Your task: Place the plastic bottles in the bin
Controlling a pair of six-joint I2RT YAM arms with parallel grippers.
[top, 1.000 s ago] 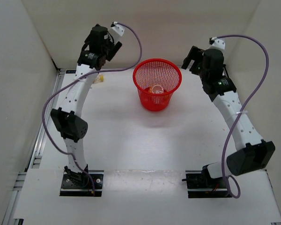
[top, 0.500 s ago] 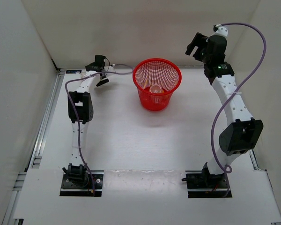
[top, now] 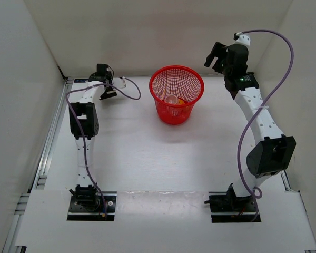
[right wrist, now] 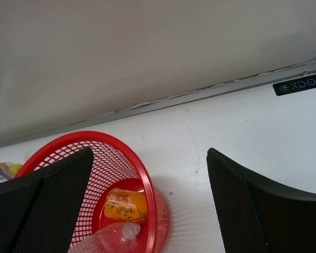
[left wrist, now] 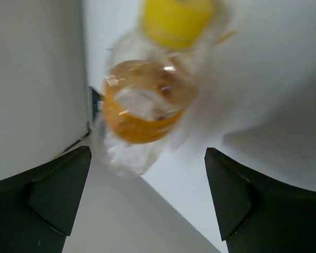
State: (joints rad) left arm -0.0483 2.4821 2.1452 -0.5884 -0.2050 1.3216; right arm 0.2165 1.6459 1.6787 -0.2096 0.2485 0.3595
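The fingers of my left gripper are still short of the clear bottle's label. My left gripper should next move forward onto its orange label point(left wrist: 141, 113), with one finger on each side.
The red mesh bin point(top: 176, 67) stands at the back middle of the table. In the right wrist view the bin point(right wrist: 147, 184) holds the stubby orange bottle point(right wrist: 125, 206) and a slim clear bottle point(right wrist: 102, 242). A clear bottle with an orange label and a yellow-orange cap point(left wrist: 142, 110) lies on the table in the far left corner. My left gripper point(left wrist: 147, 158) is open, low over the table, its fingers just short of that bottle's base; it also shows in the top view point(top: 108, 91), where it hides the bottle. My right gripper point(right wrist: 150, 153) is open and empty, raised to the right of the bin point(top: 216, 55).
White enclosure walls close in the table at the back and at both sides. A metal rail point(top: 51, 137) runs along the left edge and another along the back wall point(right wrist: 226, 87). Purple cables point(top: 130, 90) loop off both wrists.
My left arm has dropped from above and stretched into the far left corner, down to the bottle. My right arm has moved slightly forward to the right of the bin.
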